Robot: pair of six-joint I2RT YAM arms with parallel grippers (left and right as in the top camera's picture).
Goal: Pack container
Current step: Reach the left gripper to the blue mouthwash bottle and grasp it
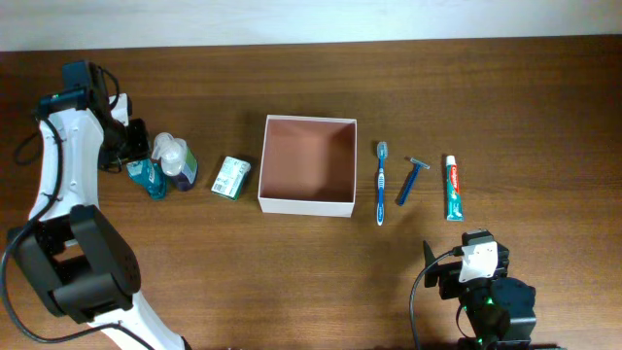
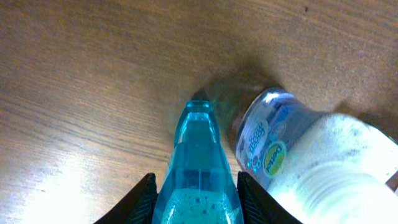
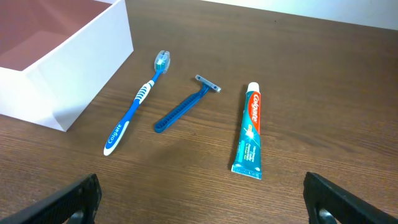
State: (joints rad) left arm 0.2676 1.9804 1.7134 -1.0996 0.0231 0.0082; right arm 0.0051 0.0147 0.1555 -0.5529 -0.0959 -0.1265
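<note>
The teal bottle will next go up and to the right in the overhead view with my left gripper, over the side of the container (image 1: 307,206) and down into the container's far toothbrush-side corner (image 1: 342,138).
The container (image 1: 307,206) is a square white box with a pinkish-brown inside, at the table's middle; its wall also shows in the right wrist view (image 3: 74,68). My left gripper (image 2: 196,205) is at the far left, shut on a clear teal bottle (image 2: 198,155) that rests on the table (image 1: 151,179). A clear bottle with a white cap (image 2: 311,162) stands close to it on the right (image 1: 175,157). My right gripper (image 3: 199,202) is wide open and empty, low at the front right (image 1: 468,255).
A green-and-white carton (image 1: 232,178) lies left of the container. Right of it lie a blue toothbrush (image 1: 381,182) (image 3: 134,106), a blue razor (image 1: 411,181) (image 3: 183,109) and a toothpaste tube (image 1: 453,188) (image 3: 250,130), side by side.
</note>
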